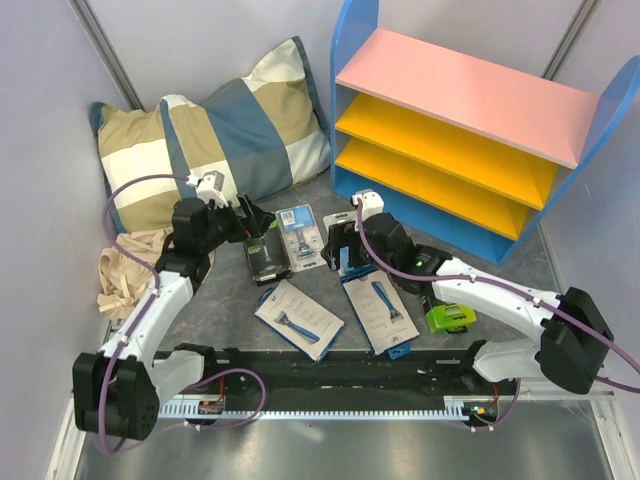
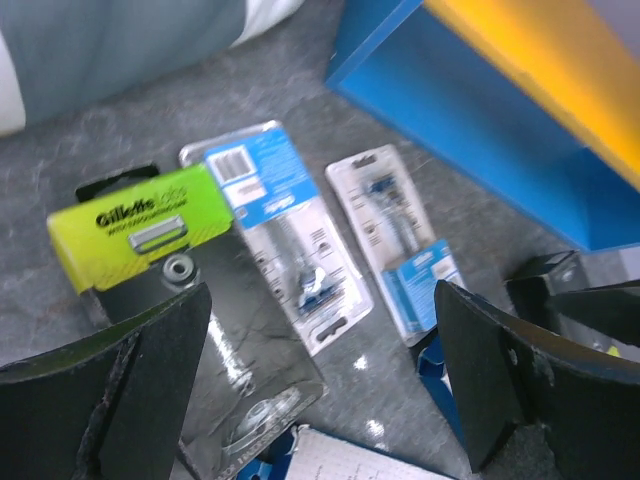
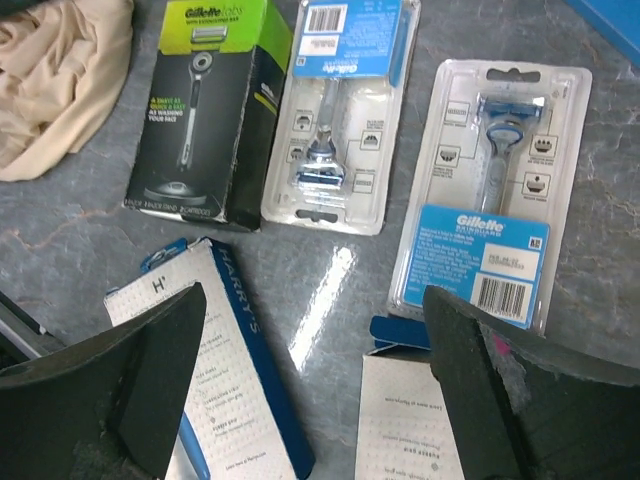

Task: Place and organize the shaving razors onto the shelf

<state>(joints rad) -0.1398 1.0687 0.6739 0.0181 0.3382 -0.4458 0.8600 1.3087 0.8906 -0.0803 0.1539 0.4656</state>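
The robot's right gripper needs to move outward next and turn in line with the clear blister pack, which is at an angle beyond its fingertips, then lower onto the razor handle (image 3: 494, 181).
The shelf (image 1: 460, 130) stands at the back right, its boards bare. Six razor packs lie on the grey table. A black-and-lime box (image 1: 267, 258) and a blister pack (image 1: 300, 237) lie side by side; a second blister pack (image 1: 338, 262) lies partly under my right gripper (image 1: 342, 243). Two white boxes (image 1: 298, 319) (image 1: 380, 310) lie nearer, and a second lime box (image 1: 450, 318) sits by the right arm. My left gripper (image 1: 252, 226) hovers open over the black-and-lime box (image 2: 150, 240). My right gripper (image 3: 320, 390) is open above the white boxes (image 3: 220, 380) and the blister pack (image 3: 490, 190).
A striped pillow (image 1: 220, 140) lies at the back left. A beige cloth (image 1: 125, 270) is bunched by the left arm and shows in the right wrist view (image 3: 60, 70). Grey walls close in both sides. A black rail (image 1: 340, 365) runs along the near edge.
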